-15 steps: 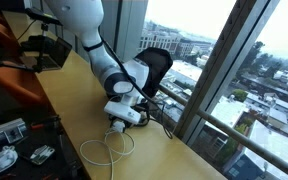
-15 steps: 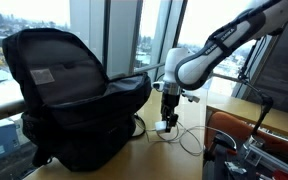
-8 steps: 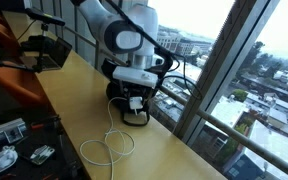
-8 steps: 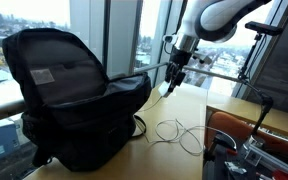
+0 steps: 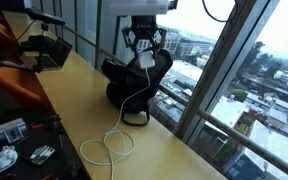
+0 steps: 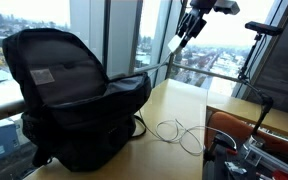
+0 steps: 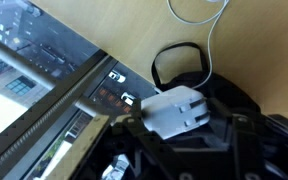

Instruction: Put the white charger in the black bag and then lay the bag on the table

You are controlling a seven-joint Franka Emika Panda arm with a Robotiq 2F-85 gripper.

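The gripper carries the plug block sideways, still high, toward the bag's upright flap, over the bag's opening point(image 6: 98, 92) next, then releases it, because it hangs beside the opening.
My gripper point(image 5: 144, 47) is raised high above the table point(image 5: 154, 145) and is shut on the white charger's plug block point(image 7: 176, 110); the gripper also shows in an exterior view point(image 6: 186, 28). The charger's thin white cable point(image 5: 111, 140) hangs down from the block to loops lying on the wood, seen in both exterior views point(image 6: 174, 131). The black bag point(image 6: 69, 105) stands upright and open on the table by the window, and also shows in an exterior view point(image 5: 134, 85). In the wrist view the bag's loop handle point(image 7: 174, 62) lies below the block.
An orange chair point(image 5: 9, 60) and a black box point(image 5: 44, 50) stand by the table's far end. A window frame and sill point(image 5: 189, 95) run along the table's edge. Cluttered equipment point(image 5: 9, 145) sits beside the table's near side.
My gripper has risen from the tabletop to well above the bag, carrying the plug block. The cable has been pulled up and now trails down to its loops.
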